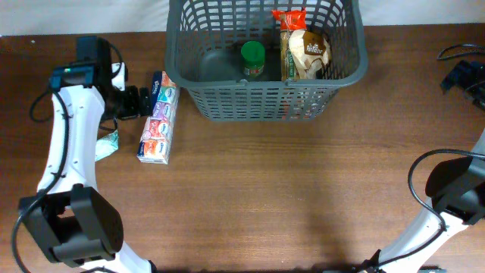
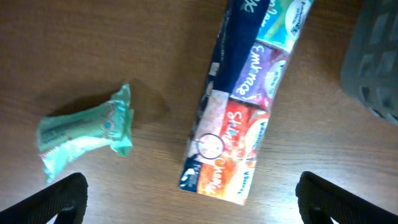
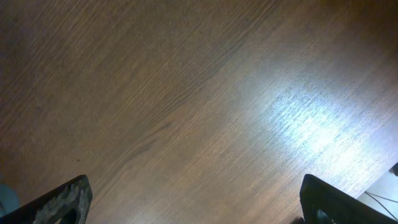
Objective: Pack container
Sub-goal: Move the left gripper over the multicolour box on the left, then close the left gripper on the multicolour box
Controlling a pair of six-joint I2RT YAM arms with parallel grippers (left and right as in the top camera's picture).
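Note:
The pack's purple middle lies below my left gripper and to its right in the overhead view, so I will move that way and down, around its narrow width.
The dark grey slotted container stands at the back centre; its corner shows in the left wrist view. Inside it are a green-lidded jar and a snack bag. A long multicoloured pack of tissues lies on the table left of the container and also shows in the left wrist view. A small teal packet lies further left, also in the left wrist view. My left gripper is open and empty above the pack. My right gripper is open over bare table.
The wooden table fills the view. Black cables lie at the far right edge. My right arm's base stands at the right front, my left arm's base at the left front.

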